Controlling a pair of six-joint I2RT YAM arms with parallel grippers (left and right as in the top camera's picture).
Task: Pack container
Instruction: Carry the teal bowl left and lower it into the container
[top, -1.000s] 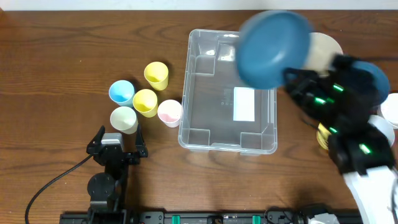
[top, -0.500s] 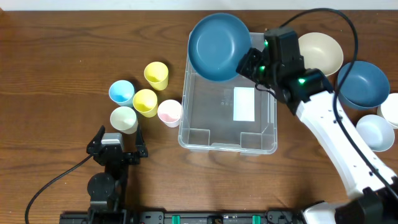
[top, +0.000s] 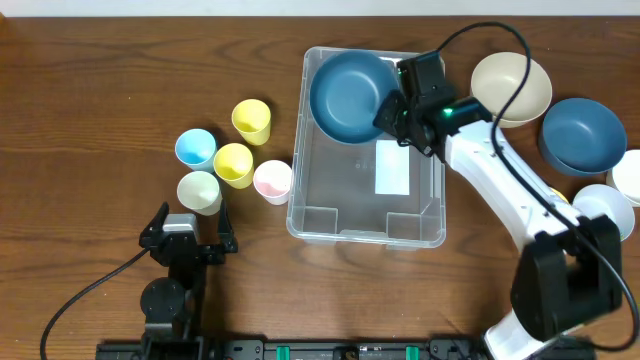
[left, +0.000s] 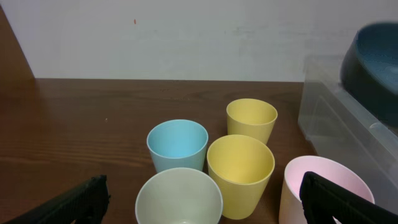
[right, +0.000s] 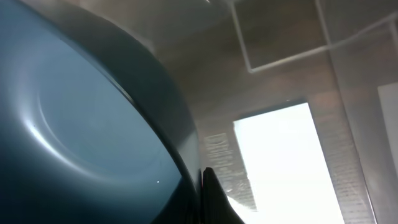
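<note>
My right gripper still holds the dark blue bowl above the container's bottom, so next it needs to lower the bowl into the container's far part before opening.
The container is a large clear bin with a white label on its base, in the middle of the table. My right gripper is shut on the rim of a dark blue bowl and holds it above the container's far left part. In the right wrist view the bowl fills the left and the label lies beyond it. My left gripper is open and empty near the front left, just before the cups. The container's edge shows in the left wrist view.
Several cups stand left of the container: blue, two yellow, pale green, pink. Right of the container are a cream bowl, another dark blue bowl and white bowls.
My right arm has swung left and lowered the dark blue bowl toward the container's far left part, but the bowl is still above it. The left arm has not moved.
</note>
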